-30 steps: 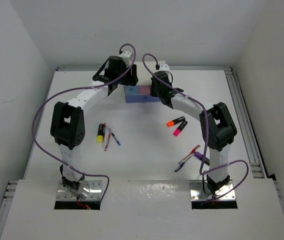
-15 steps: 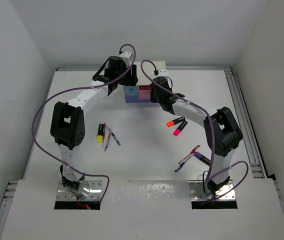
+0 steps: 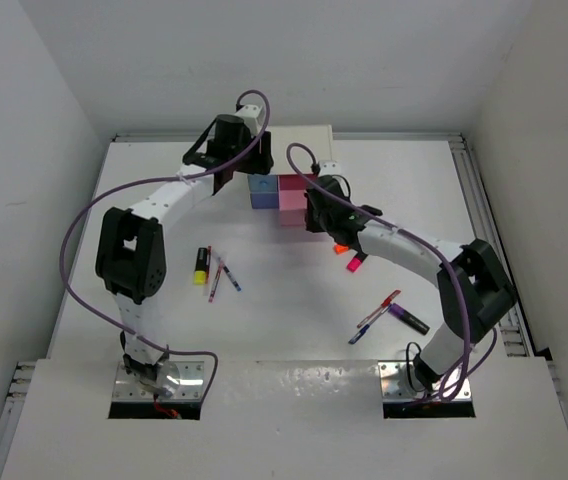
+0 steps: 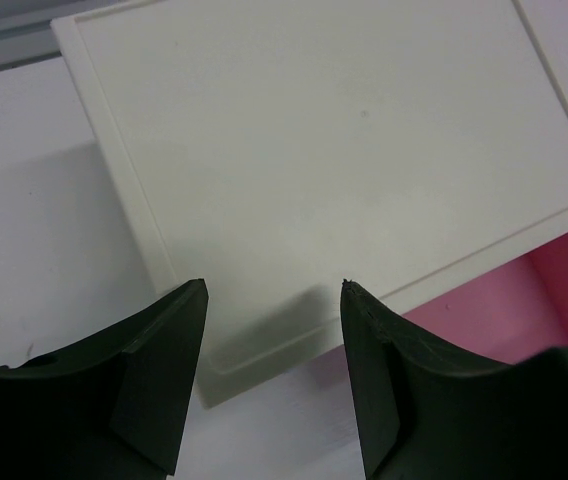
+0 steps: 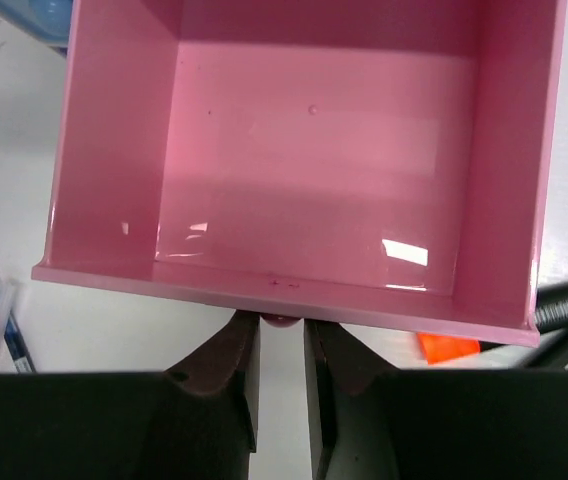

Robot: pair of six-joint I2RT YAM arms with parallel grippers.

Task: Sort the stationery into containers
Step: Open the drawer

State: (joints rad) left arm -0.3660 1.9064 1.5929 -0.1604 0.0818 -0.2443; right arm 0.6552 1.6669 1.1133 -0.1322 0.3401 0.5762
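Note:
My left gripper will go back next and come down onto the yellow highlighter's black body (image 3: pixel 202 260), which is below it toward my base, because the pink drawer (image 3: pixel 292 200) is open.
The white cabinet (image 3: pixel 300 134) stands at the back centre. Its pink drawer (image 3: pixel 292 200) is pulled out, and in the right wrist view the pink drawer (image 5: pixel 304 150) is empty. My right gripper (image 3: pixel 316 216) is shut on the pink knob (image 5: pixel 280 320) at the drawer's front. My left gripper (image 3: pixel 253 162) is open over the cabinet's left front corner (image 4: pixel 344 150). The light-blue drawer (image 3: pixel 261 185) and the periwinkle drawer (image 3: pixel 261 201) sit left of the pink one. An orange highlighter (image 3: pixel 341 247) and a pink highlighter (image 3: pixel 354 263) lie just past my right gripper. No erasers show.
A yellow highlighter (image 3: pixel 201 265), a red pen (image 3: pixel 214 281) and a blue pen (image 3: pixel 232 279) lie at left centre. A red pen (image 3: pixel 385 302), a blue pen (image 3: pixel 364 328) and a purple highlighter (image 3: pixel 407 319) lie at the right front. The right arm's links arch over the right side.
My right gripper has drawn the pink drawer out of the cabinet toward the near side, stopping short of the orange highlighter. The left gripper has stayed at the cabinet.

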